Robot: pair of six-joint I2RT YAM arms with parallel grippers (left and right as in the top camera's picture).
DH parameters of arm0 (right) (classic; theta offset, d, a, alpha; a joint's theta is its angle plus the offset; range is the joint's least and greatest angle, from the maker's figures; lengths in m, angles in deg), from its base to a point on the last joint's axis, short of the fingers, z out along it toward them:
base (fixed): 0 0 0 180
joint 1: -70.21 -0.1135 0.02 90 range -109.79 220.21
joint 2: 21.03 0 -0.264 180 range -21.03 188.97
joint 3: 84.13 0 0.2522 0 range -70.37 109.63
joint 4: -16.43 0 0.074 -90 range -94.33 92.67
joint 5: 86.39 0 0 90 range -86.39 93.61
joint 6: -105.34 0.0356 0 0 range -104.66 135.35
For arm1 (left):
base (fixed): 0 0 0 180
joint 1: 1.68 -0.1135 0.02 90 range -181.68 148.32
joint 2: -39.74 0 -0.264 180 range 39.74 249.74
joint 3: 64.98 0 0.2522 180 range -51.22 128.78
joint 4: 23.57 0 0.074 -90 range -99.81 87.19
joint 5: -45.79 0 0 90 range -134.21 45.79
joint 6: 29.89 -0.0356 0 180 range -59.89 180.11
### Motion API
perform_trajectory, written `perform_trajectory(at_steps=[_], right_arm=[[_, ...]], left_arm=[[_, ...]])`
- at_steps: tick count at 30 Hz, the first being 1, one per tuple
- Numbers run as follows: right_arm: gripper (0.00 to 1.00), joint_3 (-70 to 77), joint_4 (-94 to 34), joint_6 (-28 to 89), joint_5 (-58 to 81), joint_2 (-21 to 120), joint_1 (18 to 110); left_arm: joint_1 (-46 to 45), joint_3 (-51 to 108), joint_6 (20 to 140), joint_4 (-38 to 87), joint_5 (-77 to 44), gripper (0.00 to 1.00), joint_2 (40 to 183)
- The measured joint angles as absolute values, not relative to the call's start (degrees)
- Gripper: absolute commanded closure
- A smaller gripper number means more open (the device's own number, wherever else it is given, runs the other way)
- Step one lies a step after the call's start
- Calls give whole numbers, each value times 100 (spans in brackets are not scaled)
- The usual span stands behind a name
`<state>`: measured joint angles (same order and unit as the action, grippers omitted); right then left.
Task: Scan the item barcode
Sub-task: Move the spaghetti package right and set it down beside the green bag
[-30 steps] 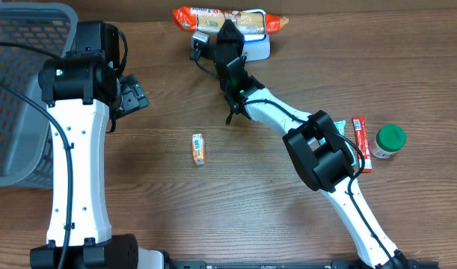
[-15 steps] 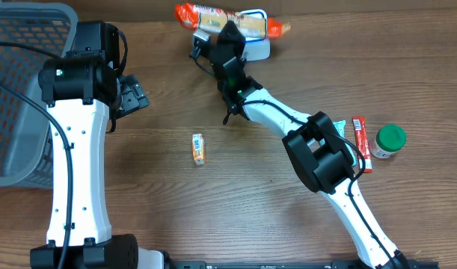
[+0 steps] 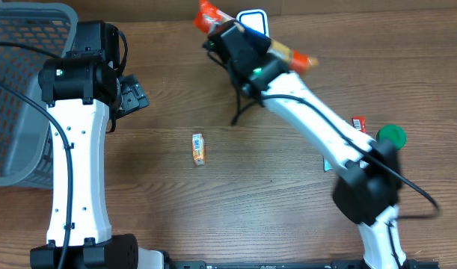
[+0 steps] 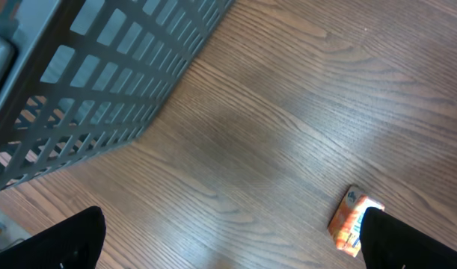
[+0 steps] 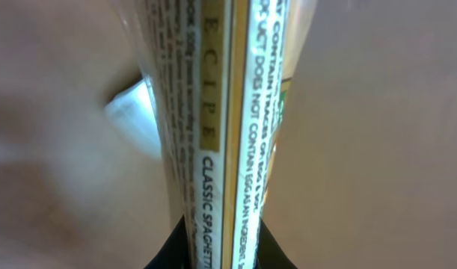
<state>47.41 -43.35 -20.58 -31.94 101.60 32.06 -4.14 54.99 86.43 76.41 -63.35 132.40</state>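
My right gripper moves back and down next to free the packet point(image 3: 289, 54) by the blue-green bag, because that place is to the gripper's right in the overhead view.
My right gripper point(image 3: 243, 43) is shut on a long spaghetti packet point(image 3: 289, 54) with orange ends, held slantwise at the back of the table. The packet crosses over a white, blue-edged box point(image 3: 252, 18). In the right wrist view the packet point(image 5: 221, 112) runs straight up from between my black fingers point(image 5: 172, 250), its printed edge facing the camera, with the white box point(image 5: 135, 112) blurred behind it. My left gripper point(image 3: 135, 97) hangs open over bare wood beside the basket, holding nothing; its fingertips point(image 4: 71, 239) stand wide apart.
A grey mesh basket point(image 3: 19, 90) fills the left edge, its wall point(image 4: 101, 75) close to my left gripper. A small orange carton point(image 3: 199, 149) lies mid-table, well to the right of my left gripper and below it. A green-lidded jar point(image 3: 390, 137) and a red sachet point(image 3: 360, 121) sit at the right.
My right arm has swung right and lifted the packet, turning it from lying level to a slant. The left arm has not moved.
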Motion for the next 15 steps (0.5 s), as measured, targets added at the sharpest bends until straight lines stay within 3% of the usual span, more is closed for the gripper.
perform_trajectory(at_steps=[6, 15], right_arm=[[96, 4793, -6565, -49, -1647, 9686, 3468], [96, 4203, -7712, 1302, -211, 9767, 4047]], left_arm=[[-414, 5499, 8643, 7641, -6335, 0, 13240], [-414, 5499, 8643, 7638, -6335, 0, 13242]])
